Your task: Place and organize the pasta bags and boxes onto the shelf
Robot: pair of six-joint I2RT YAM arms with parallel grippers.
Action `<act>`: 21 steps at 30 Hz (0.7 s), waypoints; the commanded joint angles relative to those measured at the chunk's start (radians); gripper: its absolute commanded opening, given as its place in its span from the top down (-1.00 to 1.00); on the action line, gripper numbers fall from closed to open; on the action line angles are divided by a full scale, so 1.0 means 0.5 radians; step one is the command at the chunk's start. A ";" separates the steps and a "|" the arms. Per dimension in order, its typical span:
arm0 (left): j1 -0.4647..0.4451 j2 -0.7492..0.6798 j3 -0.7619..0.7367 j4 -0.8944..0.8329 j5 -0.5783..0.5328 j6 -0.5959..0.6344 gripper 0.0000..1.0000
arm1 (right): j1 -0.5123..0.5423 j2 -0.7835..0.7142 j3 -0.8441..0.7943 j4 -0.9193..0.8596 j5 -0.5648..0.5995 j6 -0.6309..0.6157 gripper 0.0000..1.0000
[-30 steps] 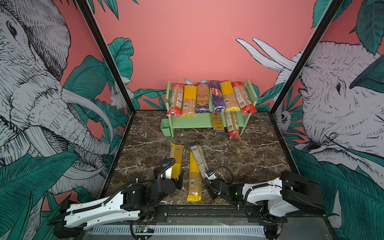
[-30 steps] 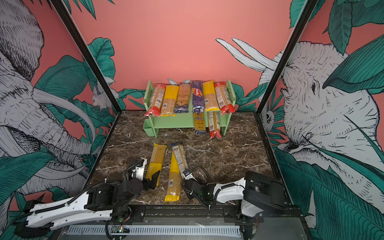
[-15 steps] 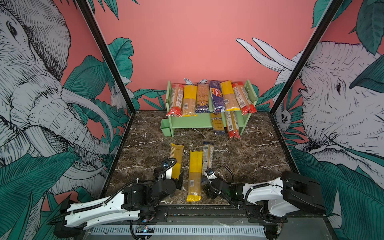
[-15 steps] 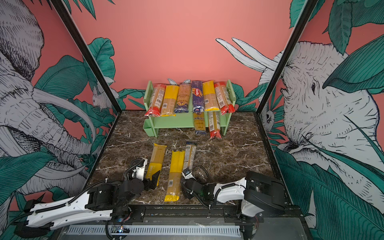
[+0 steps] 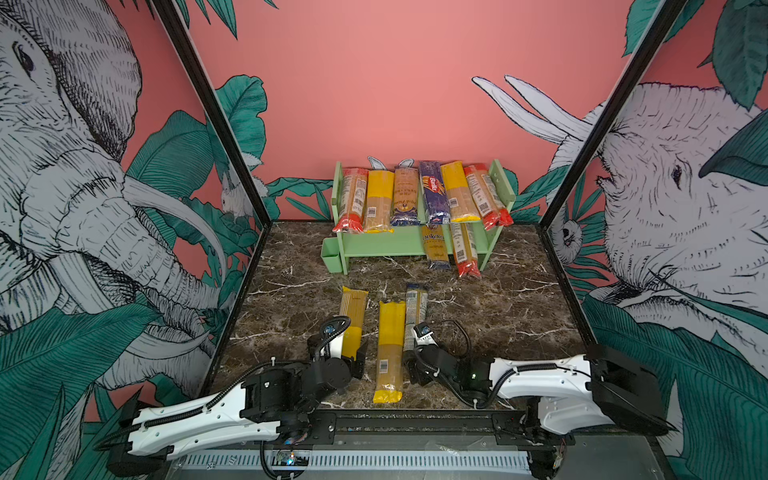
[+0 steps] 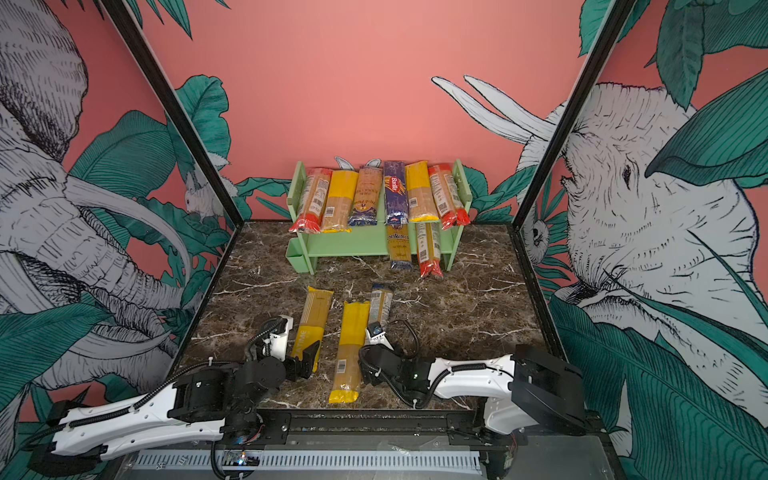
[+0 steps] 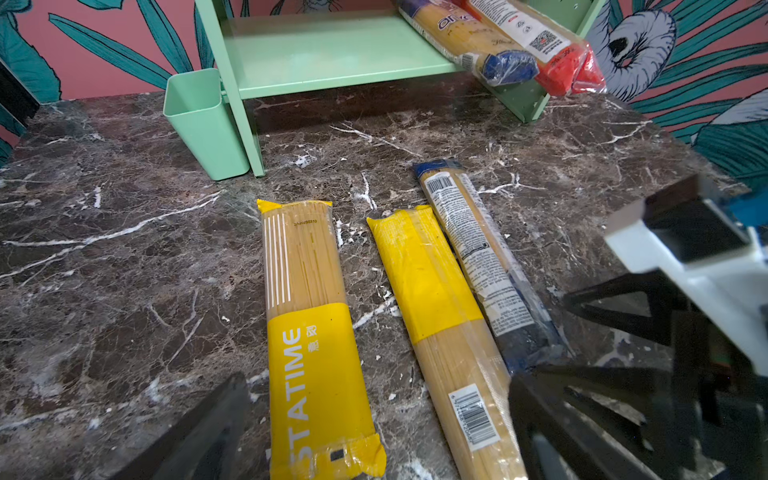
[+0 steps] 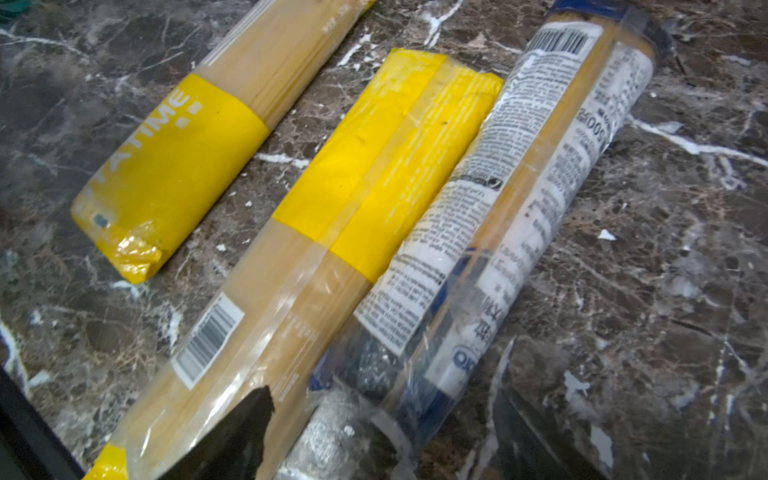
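My open right gripper should next go down and outward past the packet's crumpled end and close there, because the blue-ended packet's near end point(image 5: 409, 340) point(image 8: 412, 360) is below and just outward of it.
Three pasta packets lie side by side on the marble table, in both top views. The left one point(image 5: 353, 316) has a yellow near half, the middle one point(image 5: 390, 345) a yellow far half, and the right one point(image 5: 415, 307) is clear with dark blue ends. My left gripper point(image 7: 374, 436) is open, its fingers wide on either side of the left packet's point(image 7: 316, 332) near end. My right gripper point(image 8: 386, 449) is open astride the blue-ended packet's point(image 8: 519, 199) near end, without pinching it. The pale green shelf point(image 5: 382, 245) at the back holds several packets on top and two point(image 5: 453, 249) on its lower board.
A small green cup point(image 7: 203, 120) hangs on the shelf's left leg. The left part of the lower board point(image 7: 324, 54) is bare. Patterned walls close in the table on three sides, and a black rail point(image 5: 415, 419) runs along its front edge.
The blue-ended packet swung from lying slanted over the middle packet to lying straight beside it. My right gripper's fingers have spread apart and let go of it. The left arm has not moved.
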 commanded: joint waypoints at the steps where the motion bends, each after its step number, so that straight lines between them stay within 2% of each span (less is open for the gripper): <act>1: -0.008 -0.059 -0.015 -0.067 -0.022 -0.049 -0.95 | -0.054 0.141 0.082 -0.069 0.089 0.073 -0.67; 8: -0.006 -0.146 -0.030 -0.147 -0.047 -0.077 -0.95 | -0.136 0.466 0.216 -0.116 0.029 0.116 -0.69; 17: -0.009 -0.124 -0.014 -0.144 -0.074 -0.060 -0.96 | -0.164 0.629 0.021 -0.062 -0.065 0.268 -0.68; 19: -0.006 -0.099 -0.006 -0.133 -0.081 -0.046 -0.96 | -0.165 0.647 -0.007 -0.088 -0.055 0.286 -0.63; 21: -0.006 -0.071 0.008 -0.116 -0.081 -0.032 -0.96 | -0.164 0.665 -0.001 -0.159 -0.049 0.295 -0.45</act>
